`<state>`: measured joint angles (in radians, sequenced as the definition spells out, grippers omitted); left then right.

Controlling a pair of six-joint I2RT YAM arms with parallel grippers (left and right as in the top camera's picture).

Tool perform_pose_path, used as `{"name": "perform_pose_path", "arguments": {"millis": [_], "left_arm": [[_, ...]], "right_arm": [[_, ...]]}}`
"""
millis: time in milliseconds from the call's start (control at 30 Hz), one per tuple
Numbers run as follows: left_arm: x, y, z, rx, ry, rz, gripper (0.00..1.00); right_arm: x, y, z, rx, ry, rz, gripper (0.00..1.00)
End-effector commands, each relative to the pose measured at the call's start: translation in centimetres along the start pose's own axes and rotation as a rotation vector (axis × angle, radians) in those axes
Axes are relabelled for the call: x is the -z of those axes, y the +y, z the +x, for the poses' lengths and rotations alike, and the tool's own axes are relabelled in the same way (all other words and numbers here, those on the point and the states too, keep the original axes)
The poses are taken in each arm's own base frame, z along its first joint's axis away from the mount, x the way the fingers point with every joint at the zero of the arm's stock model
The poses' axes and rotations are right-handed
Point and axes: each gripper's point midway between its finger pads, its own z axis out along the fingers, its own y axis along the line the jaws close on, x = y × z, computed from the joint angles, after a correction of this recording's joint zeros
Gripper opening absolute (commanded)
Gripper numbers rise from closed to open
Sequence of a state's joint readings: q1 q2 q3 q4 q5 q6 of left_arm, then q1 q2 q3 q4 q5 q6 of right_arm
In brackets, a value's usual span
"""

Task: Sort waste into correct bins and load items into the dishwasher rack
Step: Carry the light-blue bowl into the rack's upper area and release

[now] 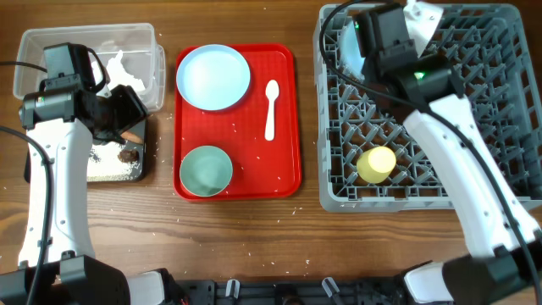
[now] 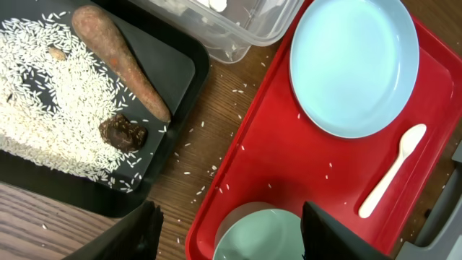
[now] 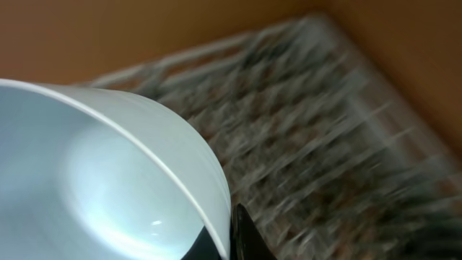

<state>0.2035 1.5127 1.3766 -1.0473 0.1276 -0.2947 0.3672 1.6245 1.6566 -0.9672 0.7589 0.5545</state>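
Observation:
My right gripper holds the pale bowl and should next tilt it, lower it onto the rack's wires and let go, because the rack's far end [image 1: 354,83] is empty beyond the yellow cup.
My left gripper [image 2: 231,217] is open and empty, above the gap between the black tray [image 2: 180,65] and the mint-green bowl [image 2: 267,238]. The tray holds rice [image 2: 50,108], the carrot stick [image 2: 119,61] and the dark chunk [image 2: 123,132]. Crumpled paper [image 1: 127,68] lies in the clear tub [image 1: 34,42]. The plate [image 1: 213,77], spoon [image 1: 271,108] and mint bowl [image 1: 206,170] sit on the red tray [image 1: 284,161]. My right gripper [image 3: 231,231] is shut on the rim of the small pale bowl [image 3: 94,180], over the back left of the rack [image 1: 500,102]. A yellow cup [image 1: 376,163] lies in the rack. No red scrap shows.
Loose rice grains are scattered on the wood between the black tray and the red tray, and on the red tray itself. The rack in the right wrist view [image 3: 325,130] is blurred. The left arm [image 1: 51,169] covers part of the black tray from overhead.

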Motion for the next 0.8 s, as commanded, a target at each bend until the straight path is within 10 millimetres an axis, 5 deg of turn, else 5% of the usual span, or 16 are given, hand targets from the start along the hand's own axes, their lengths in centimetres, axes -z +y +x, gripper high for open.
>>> {"name": "perform_pose_path", "arguments": {"millis": [0, 233, 433, 567, 767], "left_arm": [[0.0, 0.1, -0.4, 0.012, -0.009, -0.005, 0.63], [0.0, 0.1, -0.4, 0.012, -0.009, -0.005, 0.64], [0.0, 0.1, -0.4, 0.011, -0.009, -0.005, 0.64], [0.0, 0.1, -0.4, 0.011, -0.009, -0.005, 0.64], [0.0, -0.1, -1.0, 0.009, -0.030, 0.003, 0.67]], "right_arm": [[-2.8, -2.0, -2.0, 0.225, -0.146, 0.330, 0.04], [-9.9, 3.8, -3.9, 0.624, -0.228, 0.608, 0.04], [-14.4, 5.0, -2.3, 0.664, -0.216, 0.675, 0.04], [-16.2, 4.9, -1.0, 0.701, -0.188, 0.679, 0.04], [-14.7, 7.9, -0.2, 0.745, -0.223, 0.621, 0.04]]}}
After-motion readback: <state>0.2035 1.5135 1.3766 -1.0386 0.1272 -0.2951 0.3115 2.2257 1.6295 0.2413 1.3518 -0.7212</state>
